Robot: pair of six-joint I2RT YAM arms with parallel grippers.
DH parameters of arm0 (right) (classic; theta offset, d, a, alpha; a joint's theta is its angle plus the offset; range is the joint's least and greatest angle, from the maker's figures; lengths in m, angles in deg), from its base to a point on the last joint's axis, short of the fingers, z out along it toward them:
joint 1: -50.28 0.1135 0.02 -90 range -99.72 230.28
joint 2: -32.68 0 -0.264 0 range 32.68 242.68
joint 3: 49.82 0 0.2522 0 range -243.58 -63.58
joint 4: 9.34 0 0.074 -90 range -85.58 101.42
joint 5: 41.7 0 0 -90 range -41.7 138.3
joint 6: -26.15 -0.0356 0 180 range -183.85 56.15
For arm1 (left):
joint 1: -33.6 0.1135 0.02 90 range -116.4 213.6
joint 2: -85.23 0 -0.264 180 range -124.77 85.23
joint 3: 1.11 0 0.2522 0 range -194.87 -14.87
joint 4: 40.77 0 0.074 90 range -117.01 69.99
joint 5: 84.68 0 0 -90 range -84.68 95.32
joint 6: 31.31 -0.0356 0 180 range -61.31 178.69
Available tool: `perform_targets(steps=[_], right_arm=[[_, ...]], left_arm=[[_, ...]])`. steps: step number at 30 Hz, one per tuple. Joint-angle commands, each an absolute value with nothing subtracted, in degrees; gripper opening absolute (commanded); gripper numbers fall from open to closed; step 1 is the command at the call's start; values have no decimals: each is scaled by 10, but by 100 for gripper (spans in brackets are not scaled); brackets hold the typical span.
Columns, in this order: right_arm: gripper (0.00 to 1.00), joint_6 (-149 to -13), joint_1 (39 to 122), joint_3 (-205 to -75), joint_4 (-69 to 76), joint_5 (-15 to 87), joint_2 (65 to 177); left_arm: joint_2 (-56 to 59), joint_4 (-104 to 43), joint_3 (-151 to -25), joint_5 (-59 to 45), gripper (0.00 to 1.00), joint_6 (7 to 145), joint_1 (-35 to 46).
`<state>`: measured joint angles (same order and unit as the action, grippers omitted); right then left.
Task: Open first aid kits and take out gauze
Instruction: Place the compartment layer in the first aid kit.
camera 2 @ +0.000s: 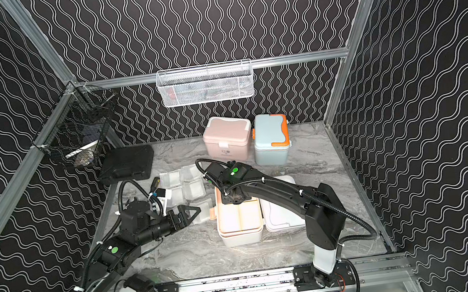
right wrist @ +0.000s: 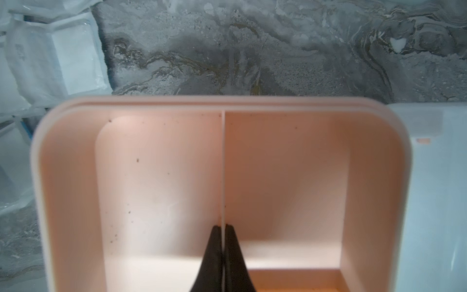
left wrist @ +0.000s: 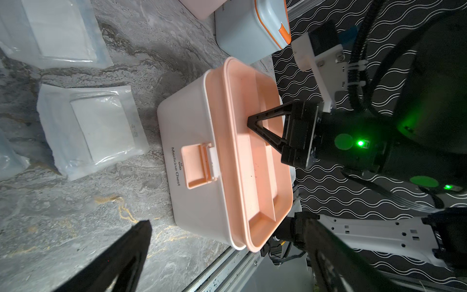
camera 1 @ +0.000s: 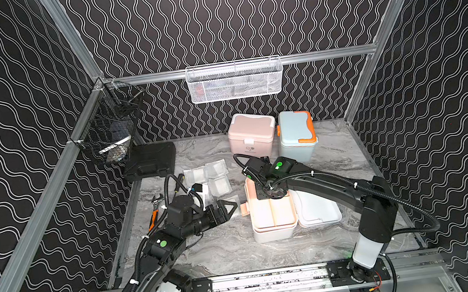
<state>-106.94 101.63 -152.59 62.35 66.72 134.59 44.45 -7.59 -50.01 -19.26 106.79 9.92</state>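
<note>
The tray is still above the white kit's rim (camera 1: 275,231). Next, my right gripper moves down, brings it onto that rim and releases the tray's thin divider.
The white first aid kit (camera 1: 272,233) stands open at the front middle, its white lid (camera 1: 317,206) lying flat to its right. A peach tray (camera 1: 272,213) sits in its top. My right gripper (right wrist: 224,226) points down into the tray, shut on the tray's thin middle divider (right wrist: 224,164); the left wrist view shows its fingers (left wrist: 255,126) on that wall. My left gripper (camera 1: 231,207) is open, level, just left of the kit's peach latch. Several gauze packets (camera 1: 209,174) lie on the table behind it. The pink kit (camera 1: 251,133) and blue-grey kit (camera 1: 297,135) stand shut at the back.
A flat black hard case (camera 1: 150,160) lies at the back left under a black wire basket (camera 1: 110,129). A white mesh basket (camera 1: 235,80) hangs on the back rail. An orange-handled wrench (camera 1: 155,209) lies beside the left arm.
</note>
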Motion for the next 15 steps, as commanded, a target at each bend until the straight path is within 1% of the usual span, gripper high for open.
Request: perform_targets(steps=[1,9,15], right_arm=[[0,-1080,1015,-1521,631,672,1351],[0,-1058,1016,-1512,609,613,1367],[0,-1065,1015,-1501,625,620,1385]], left_arm=[[442,-99,-499,-201,99,1073,101],[430,-113,-498,-206,99,1078,100],[426,-119,-498,-208,99,1080,101]])
